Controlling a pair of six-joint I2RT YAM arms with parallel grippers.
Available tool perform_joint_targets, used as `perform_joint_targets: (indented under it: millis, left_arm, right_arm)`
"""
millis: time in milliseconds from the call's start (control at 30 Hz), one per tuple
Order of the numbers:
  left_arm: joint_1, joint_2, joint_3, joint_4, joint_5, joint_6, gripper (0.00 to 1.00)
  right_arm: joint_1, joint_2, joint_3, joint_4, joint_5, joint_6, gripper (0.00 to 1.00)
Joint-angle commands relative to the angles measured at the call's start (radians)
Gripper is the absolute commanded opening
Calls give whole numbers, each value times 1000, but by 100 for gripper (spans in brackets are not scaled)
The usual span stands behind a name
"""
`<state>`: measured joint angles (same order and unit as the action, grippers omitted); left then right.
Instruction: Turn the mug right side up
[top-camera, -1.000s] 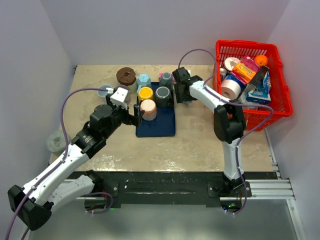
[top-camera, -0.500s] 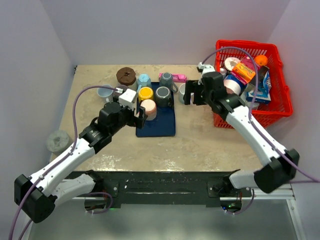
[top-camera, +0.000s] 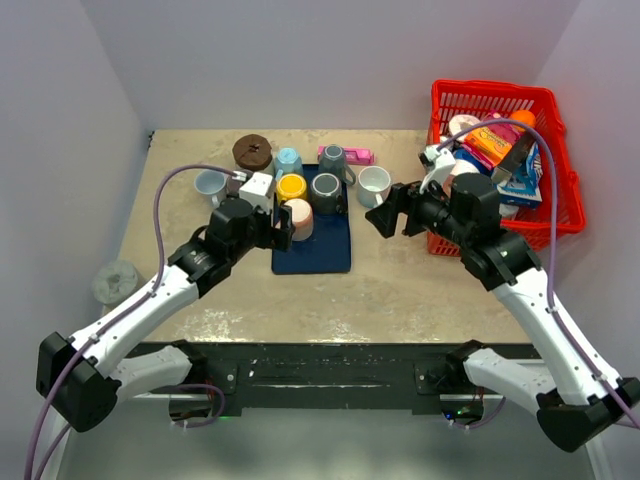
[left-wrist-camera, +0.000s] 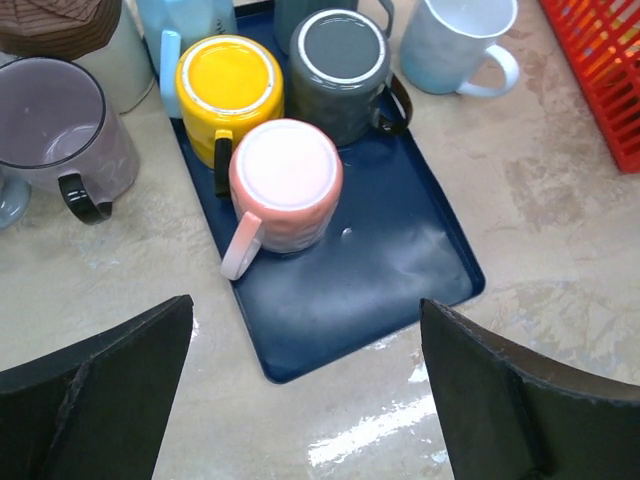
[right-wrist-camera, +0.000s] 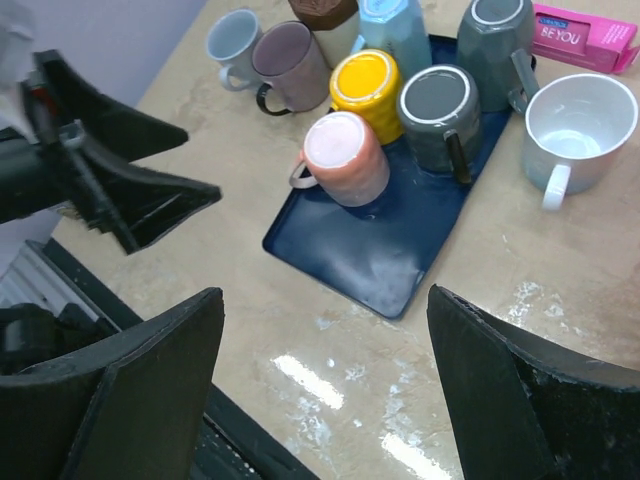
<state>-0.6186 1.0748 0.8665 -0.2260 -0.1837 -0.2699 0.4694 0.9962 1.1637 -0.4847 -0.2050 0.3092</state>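
Observation:
My left gripper needs to move down next, with its fingers on both sides of the pink mug's handle (left-wrist-camera: 241, 247), and close on it, because that handle sticks out clear of the yellow (left-wrist-camera: 228, 85) and grey mugs.
Several mugs stand upside down on the blue tray (top-camera: 318, 255): pink (top-camera: 296, 218), yellow (top-camera: 291, 186), dark grey (top-camera: 326, 190). They also show in the left wrist view as pink (left-wrist-camera: 285, 180), yellow (left-wrist-camera: 228, 85) and dark grey (left-wrist-camera: 340, 65). A pale blue-white mug (top-camera: 374, 184) stands upright on the table right of the tray, also in the right wrist view (right-wrist-camera: 578, 125). My left gripper (top-camera: 276, 232) is open and empty just left of the pink mug; the left wrist view (left-wrist-camera: 305, 305) shows it above the tray's near corner. My right gripper (top-camera: 386, 216) is open and empty, near-right of the pale mug, its opening in the right wrist view (right-wrist-camera: 325, 295).
A purple mug (left-wrist-camera: 55, 125) and a light blue mug (top-camera: 210, 184) stand upright left of the tray. A brown-lidded jar (top-camera: 252, 153) and a pink box (top-camera: 358, 155) are at the back. A red basket (top-camera: 560, 215) full of items stands at the right.
My right arm has drawn back toward the near right, away from the pale mug, which now stands upright and free. My left gripper has moved only a little and is still high above the table.

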Motion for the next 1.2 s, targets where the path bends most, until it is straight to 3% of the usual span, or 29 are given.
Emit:
perform_joint_targets:
  millis: [0,200,433,867,1167]
  left_arm:
    - [-1,60,17,82,-97,1,99]
    - [-1,281,156,136,-102,37,99]
    - [-1,537,301,77,-160,61,99]
    - [8,626,241,85,-102,238,99]
    - [40,686,259,56,-23,210,99]
  right_arm:
    - [0,-71,-21,23,-62,16,86]
    - [0,-106,-53,72,-68,33,86]
    - [2,-126,-87,150,27,73,86]
    - [2,-61,-131,163,-4,87,86]
    - [0,-48,-139,156,-2,110,86]
